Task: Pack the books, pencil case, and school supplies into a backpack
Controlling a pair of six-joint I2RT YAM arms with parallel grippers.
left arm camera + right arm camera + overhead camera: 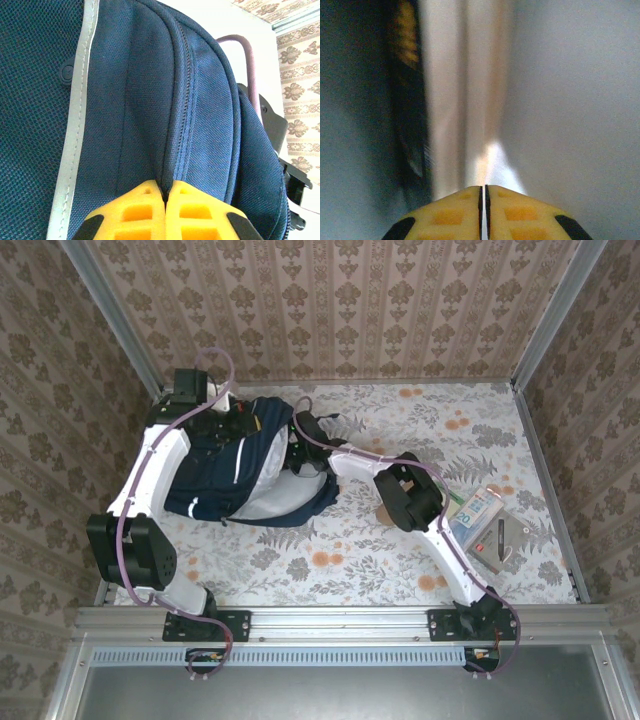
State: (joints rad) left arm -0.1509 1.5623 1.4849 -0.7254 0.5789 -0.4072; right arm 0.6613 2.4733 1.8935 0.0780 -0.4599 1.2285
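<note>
My left gripper shifts the pinched fold a short way toward the backpack's pale opening (pixel 284 494) next and releases it there, as the black book already stands inside.
The navy backpack (pixel 225 465) lies on its side at the left of the table, its pale lining (pixel 285 492) facing right. My left gripper (pixel 166 192) is shut on a fold of the backpack (pixel 150 100) beside the zip. My right gripper (pixel 484 189) is inside the backpack's opening, jaws shut to a hairline gap; I cannot tell whether anything thin sits between them. Left of it stands a black book with orange lettering (pixel 407 75), beside blurred pale page edges (pixel 450 100). School supplies lie at the right: a light-blue pack (pixel 478 510) and a tan case (pixel 383 512) half under the arm.
A grey flat item with a dark pen (pixel 505 537) lies beside the light-blue pack. Patterned walls and metal rails (pixel 545 480) close in the table on three sides. My right arm (pixel 410 490) stretches across the middle of the floral tabletop (pixel 330 560).
</note>
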